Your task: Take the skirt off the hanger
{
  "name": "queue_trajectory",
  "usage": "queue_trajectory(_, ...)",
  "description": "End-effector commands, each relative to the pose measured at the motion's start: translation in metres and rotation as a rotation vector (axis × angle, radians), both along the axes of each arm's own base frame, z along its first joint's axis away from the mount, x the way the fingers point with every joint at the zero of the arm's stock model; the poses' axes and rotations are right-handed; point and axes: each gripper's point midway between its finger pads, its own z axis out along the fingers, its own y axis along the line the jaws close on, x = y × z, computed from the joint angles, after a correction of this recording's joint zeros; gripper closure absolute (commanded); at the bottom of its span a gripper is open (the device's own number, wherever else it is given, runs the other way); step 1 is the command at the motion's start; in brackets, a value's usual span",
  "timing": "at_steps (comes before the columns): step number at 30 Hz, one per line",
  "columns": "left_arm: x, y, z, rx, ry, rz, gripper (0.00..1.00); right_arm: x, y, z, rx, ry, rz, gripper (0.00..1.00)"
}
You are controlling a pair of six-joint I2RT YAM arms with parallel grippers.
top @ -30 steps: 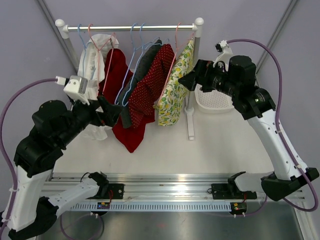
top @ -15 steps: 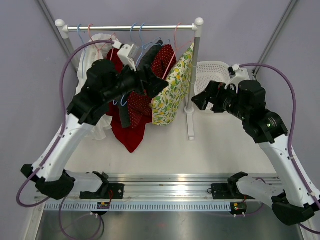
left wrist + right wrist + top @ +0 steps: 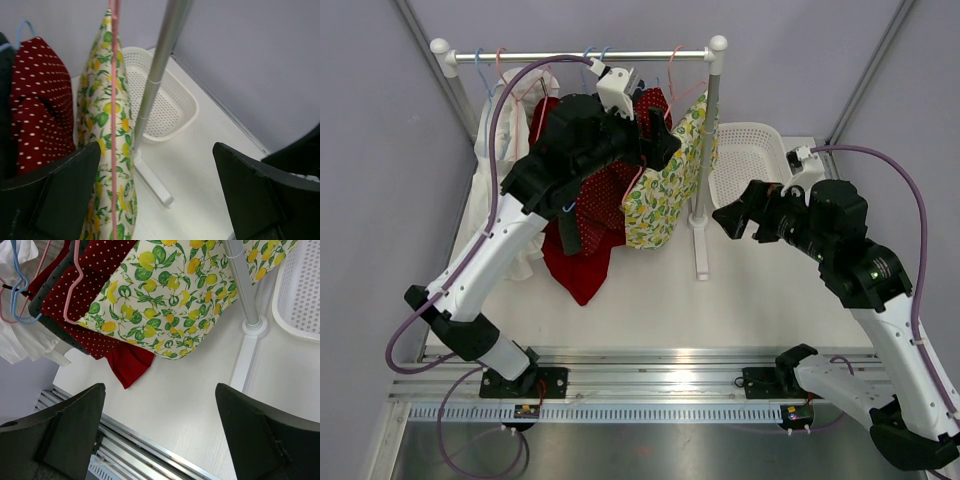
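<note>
I will shift my left gripper left in the wrist view and close on the pink hanger's wire, off-center between the spread fingers.
A lemon-print skirt [image 3: 655, 200] hangs on a pink hanger [image 3: 676, 60] at the right end of the clothes rail [image 3: 520, 56]. My left gripper [image 3: 663, 138] is open, high up beside the skirt's top. In the left wrist view the skirt [image 3: 102, 125] and the pink hanger wire [image 3: 114, 100] lie between the spread fingers, close to the left finger [image 3: 55, 195]. The fingers hold nothing. My right gripper [image 3: 725, 215] is open and empty, to the right of the rack post. In the right wrist view the skirt [image 3: 165, 295] lies ahead of it, well above its fingers.
A red polka-dot garment [image 3: 605, 190], a dark one, a plain red one [image 3: 578, 265] and a white one [image 3: 505, 130] hang left of the skirt on blue and pink hangers. The rack post [image 3: 708, 150] and its foot stand between the arms. A white basket [image 3: 750, 175] sits behind the post.
My left arm has swung to the right and back toward the rail, from beside the white garment to the top of the lemon skirt. My right arm has drawn back from the rack, down and to the right.
</note>
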Motion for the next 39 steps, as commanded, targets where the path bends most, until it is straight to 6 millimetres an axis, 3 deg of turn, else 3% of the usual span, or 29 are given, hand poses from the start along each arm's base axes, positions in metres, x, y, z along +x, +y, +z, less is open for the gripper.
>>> queue_trajectory(1, 0.008, 0.025, 0.026, 0.002, -0.100, 0.123, 0.01, -0.008, -0.001, 0.003, -0.023, -0.030, 0.027, 0.00)
queue_trajectory(4, 0.015, 0.029, 0.022, 0.032, -0.112, 0.154, 0.01, -0.008, 0.001, 0.001, -0.021, -0.023, 0.039, 0.00)
queue_trajectory(7, 0.026, 0.024, 0.003, 0.089, -0.097, 0.157, 0.01, -0.007, 0.003, -0.001, -0.017, -0.021, 0.045, 0.01)
queue_trajectory(12, 0.045, 0.006, -0.033, 0.150, -0.057, 0.140, 0.01, -0.007, 0.004, -0.008, -0.018, -0.005, 0.048, 0.00)
queue_trajectory(16, 0.054, -0.005, -0.044, 0.148, -0.046, 0.125, 0.02, -0.007, 0.002, -0.014, -0.024, 0.002, 0.039, 0.01)
queue_trajectory(19, 0.060, -0.008, -0.042, 0.131, -0.053, 0.140, 0.37, -0.008, 0.002, -0.017, -0.028, 0.009, 0.038, 0.01)
queue_trajectory(21, 0.062, -0.003, -0.028, 0.110, -0.066, 0.174, 0.77, -0.008, 0.001, -0.019, -0.033, 0.015, 0.035, 0.01)
queue_trajectory(24, 0.055, 0.006, -0.007, 0.089, -0.085, 0.204, 1.00, -0.009, 0.004, -0.021, -0.027, 0.016, 0.054, 0.01)
queue_trajectory(27, 0.046, 0.019, 0.013, 0.086, -0.115, 0.235, 1.00, -0.011, 0.029, -0.018, 0.021, 0.009, 0.186, 0.01)
queue_trajectory(28, 0.041, 0.024, 0.030, 0.067, -0.138, 0.248, 1.00, -0.011, 0.036, -0.018, 0.036, 0.013, 0.223, 0.01)
queue_trajectory(29, 0.038, 0.028, 0.027, 0.087, -0.117, 0.255, 1.00, -0.008, 0.044, -0.012, 0.057, -0.007, 0.256, 0.01)
queue_trajectory(31, 0.029, 0.034, 0.046, 0.064, -0.136, 0.261, 1.00, -0.002, 0.060, -0.016, 0.073, 0.016, 0.313, 0.01)
queue_trajectory(34, 0.018, 0.039, 0.057, 0.054, -0.145, 0.258, 1.00, 0.010, 0.077, -0.011, 0.069, -0.040, 0.330, 0.01)
queue_trajectory(39, 0.013, 0.042, 0.054, 0.050, -0.123, 0.266, 1.00, 0.027, 0.106, -0.001, 0.062, -0.118, 0.325, 0.01)
